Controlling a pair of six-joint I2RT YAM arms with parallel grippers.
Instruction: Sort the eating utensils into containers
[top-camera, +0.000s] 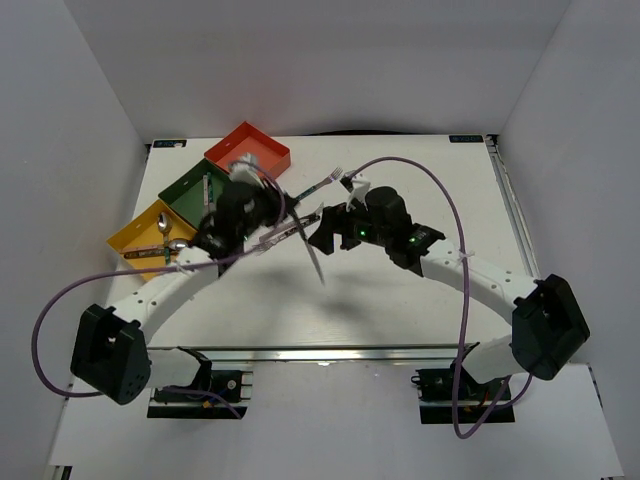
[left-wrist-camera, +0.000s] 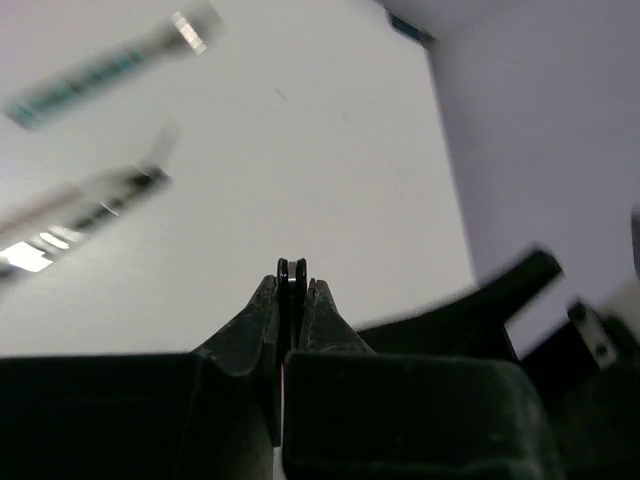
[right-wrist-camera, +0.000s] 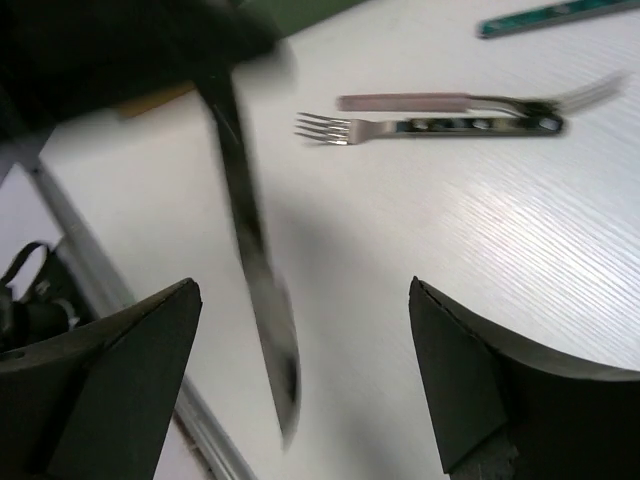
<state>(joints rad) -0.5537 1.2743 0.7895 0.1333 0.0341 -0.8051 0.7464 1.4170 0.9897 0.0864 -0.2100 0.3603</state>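
Observation:
My left gripper swings to the left in the top view next, over the green tray (top-camera: 183, 192), and releases the knife (top-camera: 314, 262), as that tray already holds a utensil.
My left gripper (top-camera: 288, 228) (left-wrist-camera: 292, 285) is shut on a knife (top-camera: 314, 262) above the middle of the table. In the right wrist view the knife's blurred blade (right-wrist-camera: 262, 300) hangs down from the dark left gripper, between my right fingers and touching neither. My right gripper (top-camera: 322, 230) (right-wrist-camera: 305, 300) stands wide open right next to the left one. A fork (right-wrist-camera: 430, 126) and a pink-handled utensil (right-wrist-camera: 410, 101) lie on the table beyond. The red tray (top-camera: 268, 150), green tray (top-camera: 183, 192) and yellow tray (top-camera: 132, 238) sit at the far left.
Spoons (top-camera: 170, 235) lie in the yellow tray and a utensil (top-camera: 206, 186) in the green one. Another fork (top-camera: 322, 186) lies behind the grippers. A teal-handled utensil (right-wrist-camera: 545, 14) lies farther off. Both grippers crowd together mid-table, and white walls ring the table.

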